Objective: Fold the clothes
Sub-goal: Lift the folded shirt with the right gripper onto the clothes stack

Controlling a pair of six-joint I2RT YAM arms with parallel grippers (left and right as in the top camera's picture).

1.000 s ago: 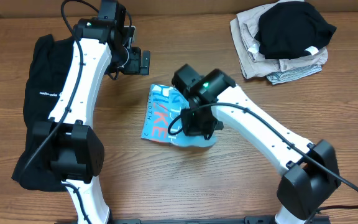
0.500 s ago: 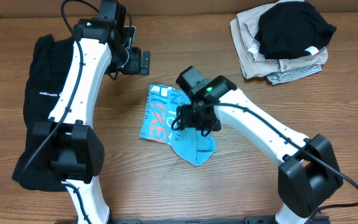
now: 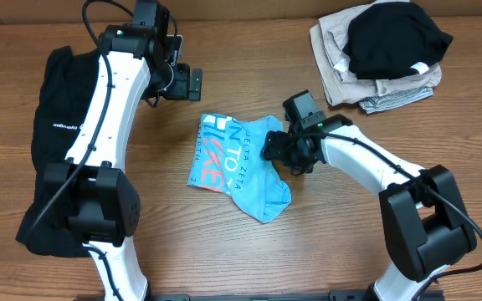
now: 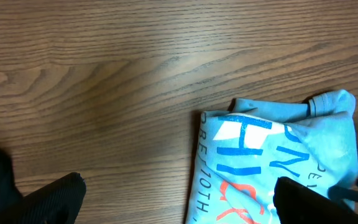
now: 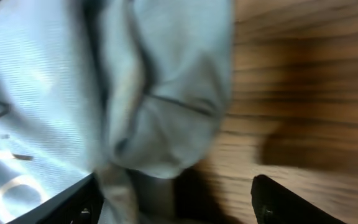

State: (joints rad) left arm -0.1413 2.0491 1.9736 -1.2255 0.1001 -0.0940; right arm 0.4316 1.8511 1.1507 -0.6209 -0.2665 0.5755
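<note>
The shirt's bunched fold (image 3: 265,135) (image 5: 160,134) gets my right gripper next, which slides left toward it in the overhead view, bringing more cloth between the gripper's open fingers.
A crumpled light blue T-shirt (image 3: 239,167) with white and orange lettering lies mid-table. My right gripper (image 3: 274,150) stands open at the shirt's right edge. In the right wrist view a bunched fold of the shirt (image 5: 135,93) sits just ahead of the right gripper (image 5: 179,205), and some of it reaches between the wide jaws without being pinched. My left gripper (image 3: 196,84) hovers open above the wood, up and left of the shirt. Its wrist view shows the shirt (image 4: 278,162) ahead and right of the left gripper (image 4: 182,205). A long black garment (image 3: 53,125) lies at the left under the left arm.
A pile of folded clothes (image 3: 379,54), beige and grey with a black piece on top, sits at the back right corner. Bare wood table (image 3: 249,259) shows in front of the shirt and between the arms.
My right gripper has opened and let go of the shirt, then pulled back to the right. The shirt's lower right part now lies spread on the table. The left arm has not moved.
</note>
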